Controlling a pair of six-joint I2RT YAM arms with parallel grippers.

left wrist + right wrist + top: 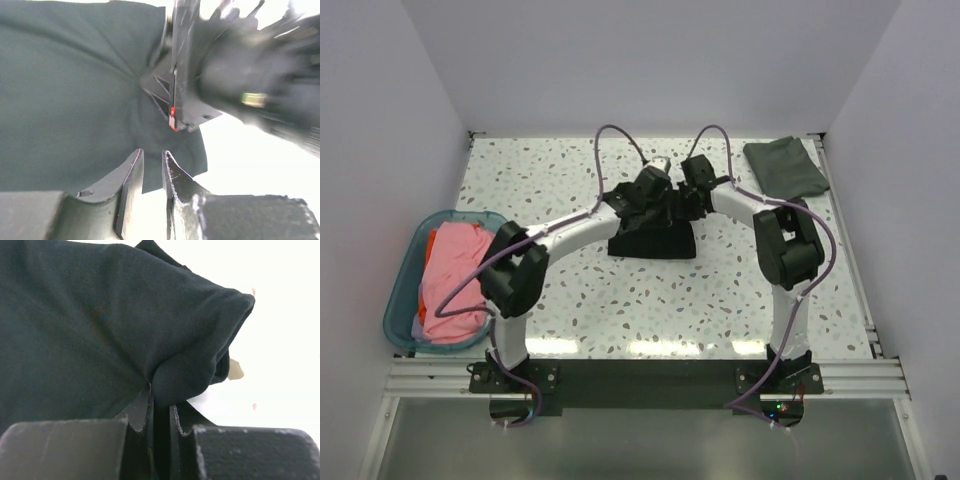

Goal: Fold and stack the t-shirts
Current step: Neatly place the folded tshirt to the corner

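To the right of my right gripper in the top view lies the folded grey-green t-shirt (785, 166), so I need to swing outward over it and release the black t-shirt stacked.
The large black t-shirt (655, 238) lies folded in the middle of the table. My right gripper (694, 178) is shut on a fold of it (100, 315), with cloth pinched between the jaws (161, 397). My left gripper (650, 186) is right beside it. Its jaws (152, 152) stand a narrow gap apart with nothing between them, and the black cloth (65, 100) lies behind the tips. A folded dark grey-green t-shirt (785, 166) lies at the back right. Pink (455, 275) and orange-red (438, 238) shirts lie in the tub.
The translucent teal plastic tub (404, 290) stands at the table's left edge. White walls close in the back and sides. The speckled tabletop (620, 300) shows in front of the black shirt. The purple cables loop above both wrists.
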